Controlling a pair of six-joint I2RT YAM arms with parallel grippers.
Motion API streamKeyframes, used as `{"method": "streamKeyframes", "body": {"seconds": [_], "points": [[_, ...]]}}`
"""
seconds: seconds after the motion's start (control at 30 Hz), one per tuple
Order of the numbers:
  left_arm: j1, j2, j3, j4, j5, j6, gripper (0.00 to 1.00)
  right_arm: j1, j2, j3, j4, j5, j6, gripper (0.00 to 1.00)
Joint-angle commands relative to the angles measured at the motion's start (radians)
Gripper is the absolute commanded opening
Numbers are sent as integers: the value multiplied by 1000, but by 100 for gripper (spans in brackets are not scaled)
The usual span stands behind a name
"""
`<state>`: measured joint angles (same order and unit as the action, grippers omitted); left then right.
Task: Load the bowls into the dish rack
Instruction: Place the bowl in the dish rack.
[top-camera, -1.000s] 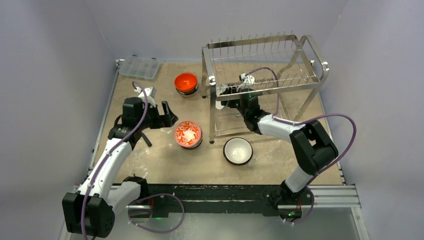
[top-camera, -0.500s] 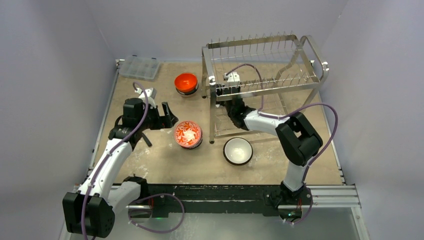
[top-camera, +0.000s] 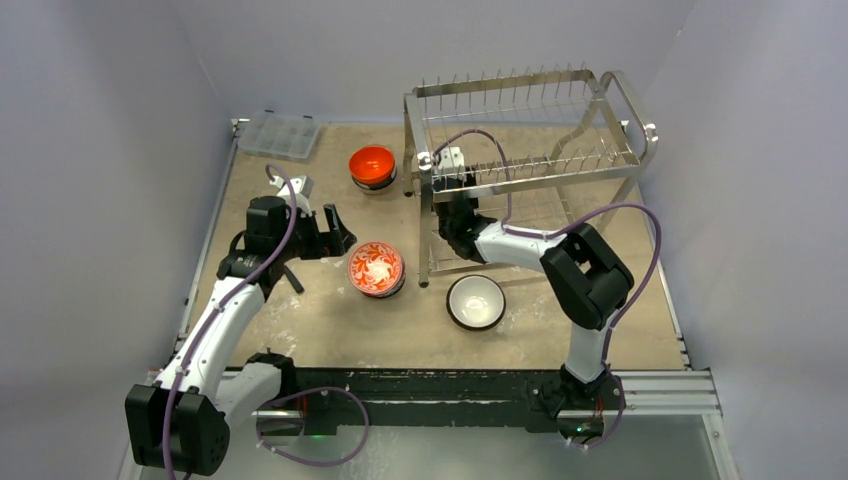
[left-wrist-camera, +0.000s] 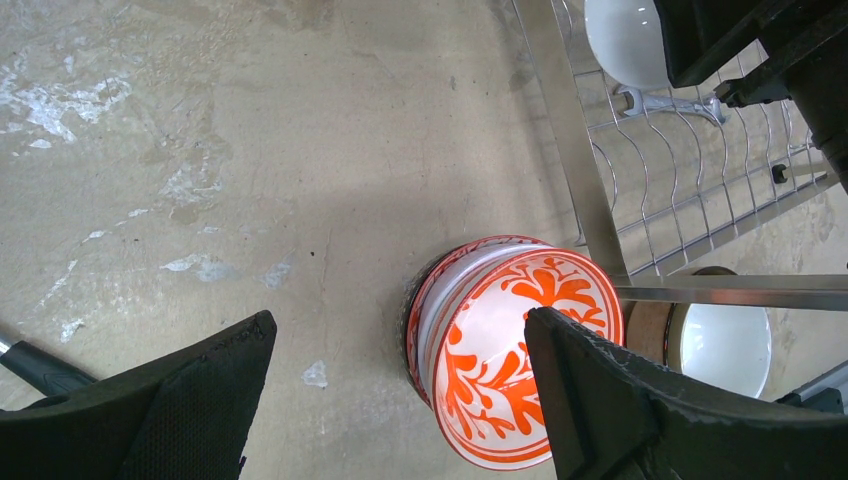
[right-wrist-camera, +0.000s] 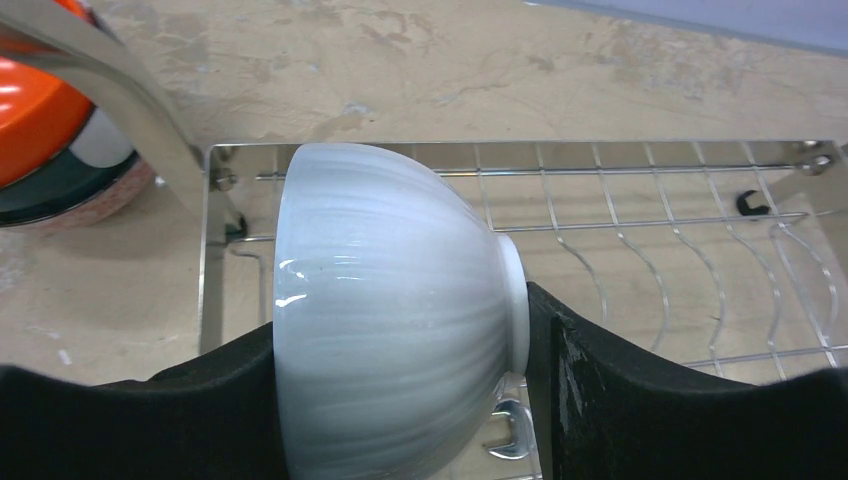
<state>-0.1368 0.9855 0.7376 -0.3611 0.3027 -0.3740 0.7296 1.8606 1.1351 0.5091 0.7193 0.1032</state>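
Note:
Next, my left gripper goes to the right in the top view, onto the red-and-white patterned bowl, and closes, since the bowl stands beside the open fingers.
My right gripper (right-wrist-camera: 400, 330) is shut on a pale white bowl (right-wrist-camera: 380, 250), held on its side over the left end of the dish rack's (top-camera: 530, 150) lower tier (right-wrist-camera: 640, 230). My left gripper (left-wrist-camera: 398, 330) is open, just left of the red-and-white patterned bowl (left-wrist-camera: 520, 370) and not touching it. In the top view that bowl (top-camera: 376, 268) stands mid-table, with the left gripper (top-camera: 340, 230) beside it. A plain orange-red bowl (top-camera: 371, 165) stands left of the rack. A white-inside, dark-outside bowl (top-camera: 475, 301) sits in front of the rack.
A clear plastic compartment box (top-camera: 281, 134) lies at the back left corner. A small wrench (right-wrist-camera: 510, 440) rests on the rack's lower wires under the held bowl. The rack's upright leg (left-wrist-camera: 575, 150) stands close to the patterned bowl. Grey walls enclose the table.
My right arm has swung left along the rack's lower tier, carrying the white bowl toward the left end. The left arm and the table bowls have not moved.

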Motion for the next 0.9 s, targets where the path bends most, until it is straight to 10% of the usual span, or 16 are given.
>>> {"method": "streamKeyframes", "body": {"seconds": [0.0,0.67,0.87], "points": [[6,-8,-7,25,9,12,93,4,-30,45,85,93,-51,0],[6,0,-7,23,6,12,93,24,88,175,-34,-35,-26,0],[6,1,-7,24,6,13,93,22,34,158,-141,-158,112,65]]}}
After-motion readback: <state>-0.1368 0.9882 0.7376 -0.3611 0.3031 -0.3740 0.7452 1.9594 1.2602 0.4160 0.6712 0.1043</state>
